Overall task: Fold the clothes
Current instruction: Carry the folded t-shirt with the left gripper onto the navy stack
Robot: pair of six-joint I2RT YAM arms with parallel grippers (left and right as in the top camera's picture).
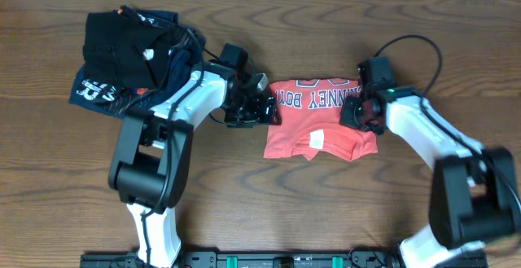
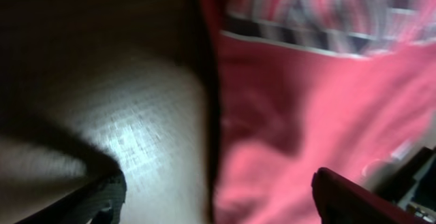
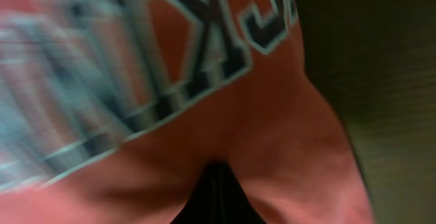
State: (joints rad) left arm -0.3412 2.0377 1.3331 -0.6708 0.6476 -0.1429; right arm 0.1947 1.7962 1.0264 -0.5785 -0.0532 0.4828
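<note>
My right gripper stays shut and rises off the shirt next, toward the bare wood to the right in the overhead view, since the shirt is folded into a rectangle.
The clothes (image 1: 321, 125), a coral-red T-shirt with white-edged navy block lettering and a white neck tag, lie folded into a rectangle at the table's middle. My left gripper (image 1: 264, 109) is at the shirt's left edge. In the left wrist view it (image 2: 218, 186) stands open, its fingers (image 2: 102, 197) wide apart over the cloth's edge (image 2: 306, 115) and the bare wood. My right gripper (image 1: 365, 112) is at the shirt's right edge. In the right wrist view it (image 3: 218, 173) is shut over the red cloth (image 3: 272, 135), with no cloth pinched between its fingertips.
A folded black garment (image 1: 122, 44) lies on a navy garment with white lettering (image 1: 98, 93) at the back left, close behind my left arm. A black cable (image 1: 423, 48) loops behind the right arm. The wooden table (image 1: 326, 211) stretches toward the front.
</note>
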